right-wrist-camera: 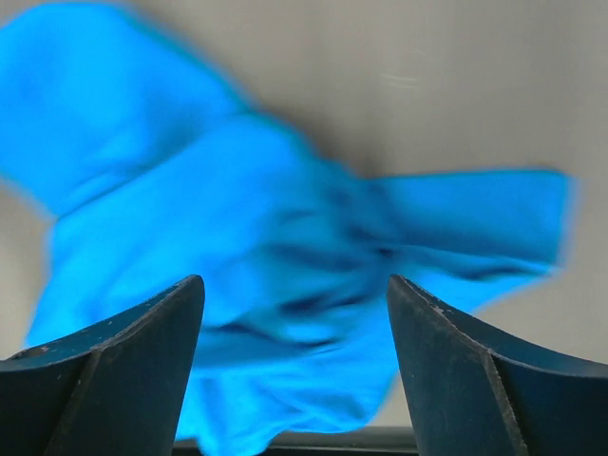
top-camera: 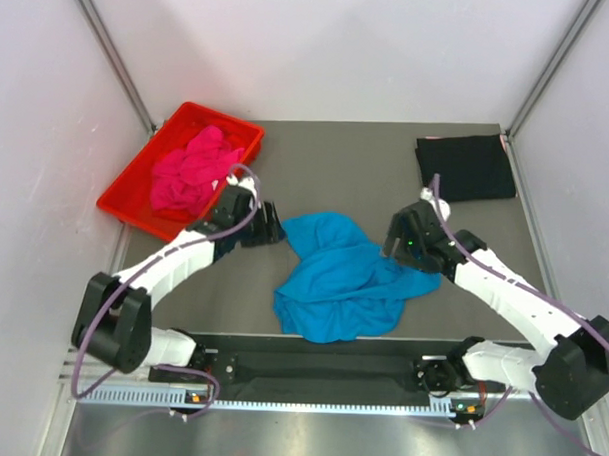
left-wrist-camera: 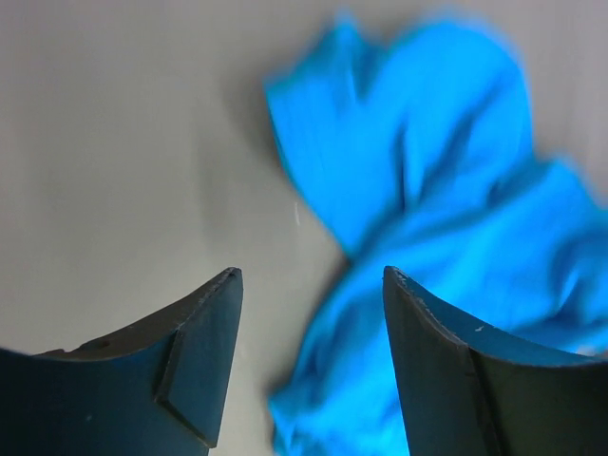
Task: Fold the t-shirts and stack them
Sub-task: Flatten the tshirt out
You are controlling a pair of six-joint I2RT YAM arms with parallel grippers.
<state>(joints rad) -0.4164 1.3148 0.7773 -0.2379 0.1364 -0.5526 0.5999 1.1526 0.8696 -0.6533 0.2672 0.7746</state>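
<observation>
The robot next lowers its left gripper, easing to the right in the top view, onto the corner of the turquoise-blue t-shirt beside the gripper's fingers, since that corner sticks out from the crumpled t-shirt.
The turquoise-blue t-shirt (top-camera: 343, 274) lies crumpled on the grey table between my arms; it also shows in the left wrist view (left-wrist-camera: 446, 218) and the right wrist view (right-wrist-camera: 237, 237). My left gripper (top-camera: 273, 225) is open and empty just left of the shirt's upper edge. My right gripper (top-camera: 394, 241) is open and empty at the shirt's right side. The black t-shirt (top-camera: 467, 167) lies folded flat at the back right. The magenta-pink t-shirt (top-camera: 193, 171) is bunched up in the red tray (top-camera: 135, 204).
The red tray sits at the back left corner against the white wall. White walls enclose the table (top-camera: 327, 159) on the left, back and right. A black rail (top-camera: 320, 367) runs along the near edge.
</observation>
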